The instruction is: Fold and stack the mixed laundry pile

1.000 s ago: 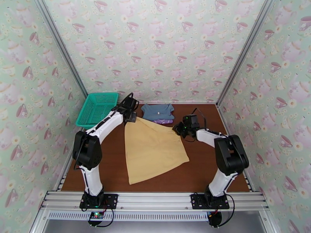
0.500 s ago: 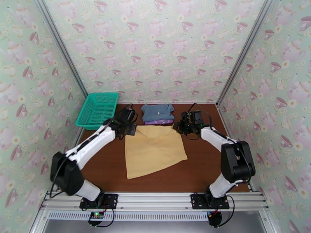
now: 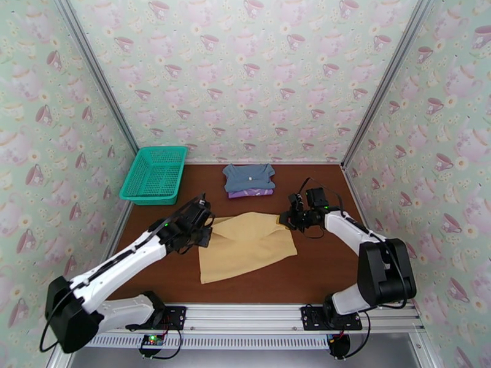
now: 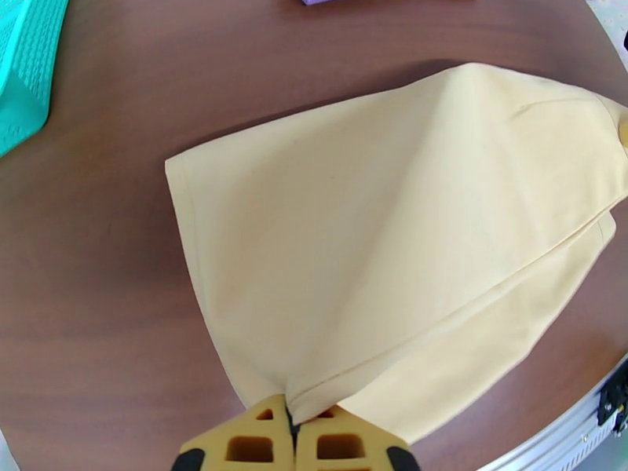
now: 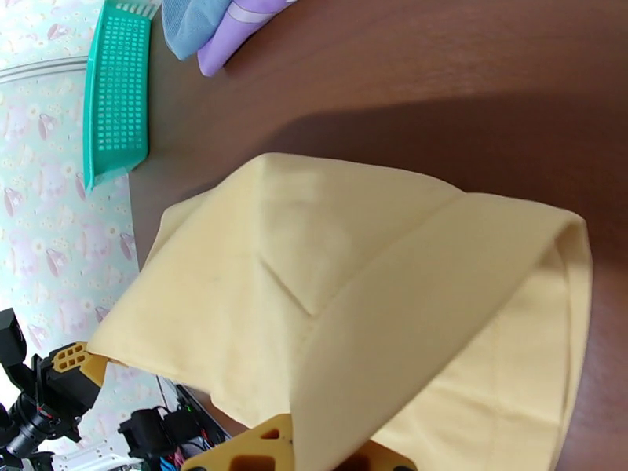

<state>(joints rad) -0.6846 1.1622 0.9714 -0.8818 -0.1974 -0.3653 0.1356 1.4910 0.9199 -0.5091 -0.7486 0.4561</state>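
Note:
The far edge of the yellow garment is only partly folded over. I will next pull the corner held in my left gripper back and down onto the garment's near corner to release it.
The mustard-yellow garment (image 3: pixel 245 249) lies mid-table, its far edge lifted and doubled over toward the near side. My left gripper (image 3: pixel 205 231) is shut on the garment's left corner, and the cloth (image 4: pixel 377 229) runs straight into the closed fingertips (image 4: pixel 271 433). My right gripper (image 3: pixel 286 219) is shut on the right corner, where the yellow cloth (image 5: pixel 330 308) hangs from it. A folded grey-blue shirt (image 3: pixel 248 176) rests on top of a folded lilac-purple shirt (image 3: pixel 251 192) at the back of the table.
A teal mesh basket (image 3: pixel 153 173) stands at the back left, also seen as the basket (image 5: pixel 118 88) in the right wrist view. Brown tabletop (image 3: pixel 331 265) surrounds the garments. Patterned walls close in three sides; a metal rail (image 3: pixel 245 314) runs along the near edge.
Both grippers have drawn the yellow garment's far edge toward the near side, away from the folded stack. The cloth now doubles over itself and covers less table.

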